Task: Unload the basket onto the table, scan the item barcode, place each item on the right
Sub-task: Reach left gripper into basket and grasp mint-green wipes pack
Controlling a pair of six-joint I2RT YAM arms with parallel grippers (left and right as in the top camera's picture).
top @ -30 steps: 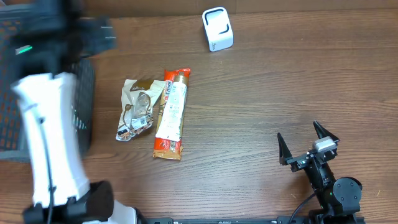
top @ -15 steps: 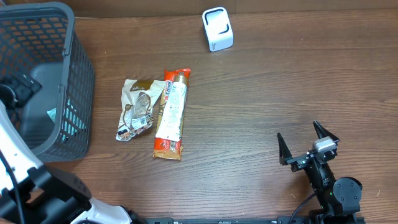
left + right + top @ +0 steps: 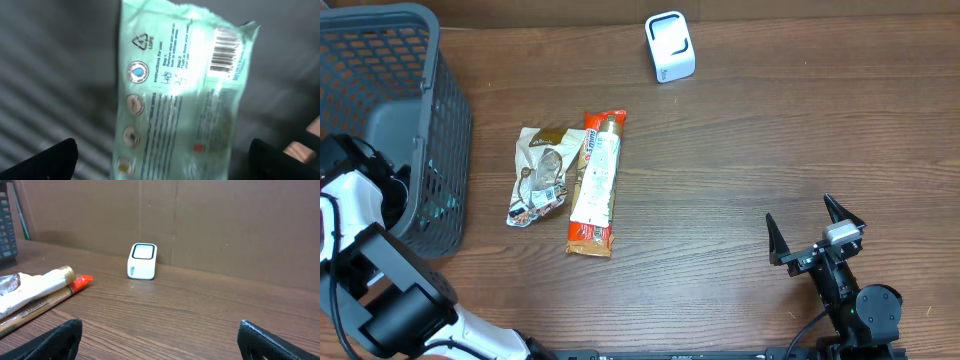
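Note:
My left gripper goes down toward the basket's bottom next, its fingers astride the mint-green packet's printed middle (image 3: 175,135), since pinching there leaves the barcode (image 3: 225,50) uncovered.
A mint-green packet (image 3: 180,95) lies flat on the grey basket floor, printed side up, its barcode (image 3: 225,50) at the upper right. My left gripper (image 3: 162,147) hangs open just above it, one dark fingertip (image 3: 50,160) on each side, touching nothing. In the overhead view the left arm (image 3: 355,200) reaches into the basket (image 3: 445,150) and its gripper is hidden. The white scanner (image 3: 670,46) stands at the back of the table, also in the right wrist view as the scanner (image 3: 143,260). My right gripper (image 3: 802,215) rests open and empty at the front right.
On the wooden table lie a crumpled brown packet (image 3: 540,175) and a white tube on a long orange packet (image 3: 595,180), side by side left of centre. The long orange packet's end (image 3: 75,282) shows at the left of the right wrist view. A cardboard wall (image 3: 225,225) backs the table.
The left arm swept from above the basket, blurred, down to the basket's near left side and reached in. The right arm and the table items have not moved.

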